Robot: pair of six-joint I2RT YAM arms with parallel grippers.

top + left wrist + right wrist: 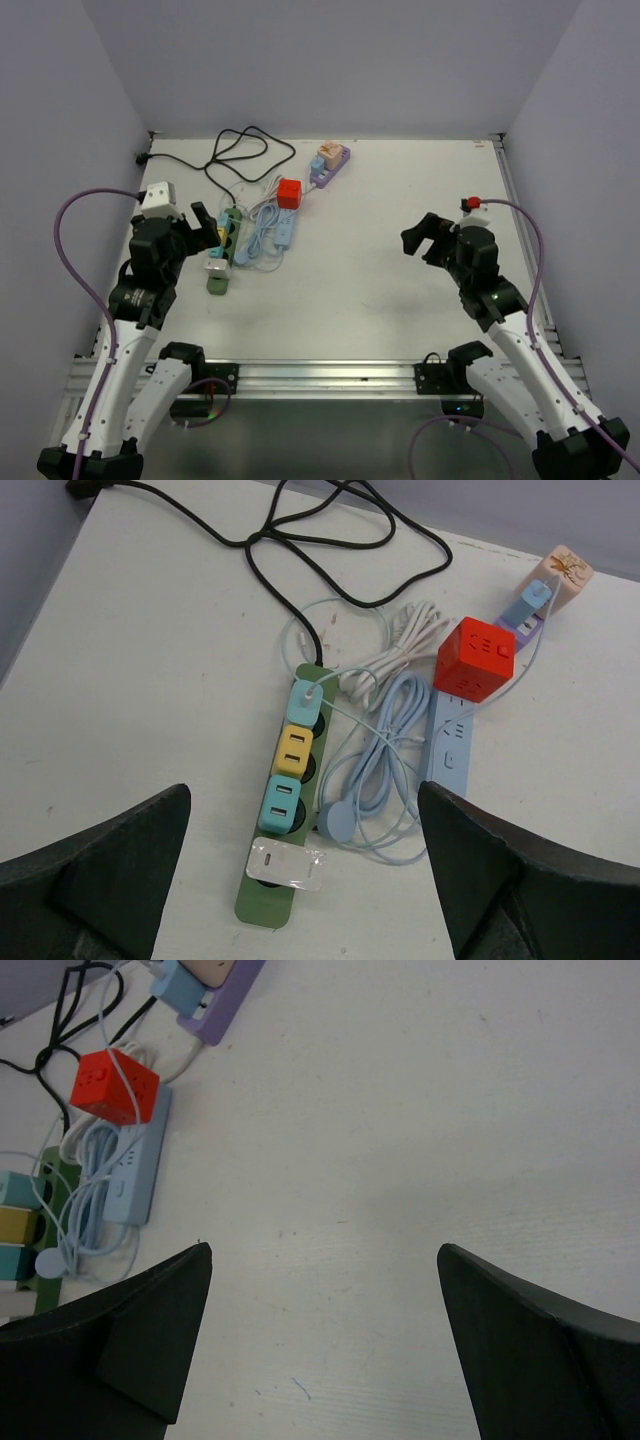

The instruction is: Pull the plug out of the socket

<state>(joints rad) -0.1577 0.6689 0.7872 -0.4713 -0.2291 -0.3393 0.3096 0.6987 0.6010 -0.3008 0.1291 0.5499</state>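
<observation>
My right gripper is going left in the top view and down next, around the red cube adapter [289, 193] [115, 1087], as it still sits on the pale blue socket strip.
A green socket strip [262, 908] lies on the white table at the left with a row of plugs in it: a light blue one [305, 701], a yellow one [295, 748], a teal one [281, 803] and a white one [286, 863] at the near end. In the top view the same strip [222, 262] lies just right of my left gripper [208, 228]. From the left wrist, that gripper [303, 790] hangs open above the strip's near end, touching nothing. My right gripper [425, 240] stands open over bare table [325, 1248], far from the strip.
A red cube adapter [475, 658] sits on a pale blue strip [452, 750], with a coiled light blue cable [385, 770] beside it. A purple strip [330, 165] with a blue and a peach plug lies at the back. A black cord [245, 150] loops toward the back left wall.
</observation>
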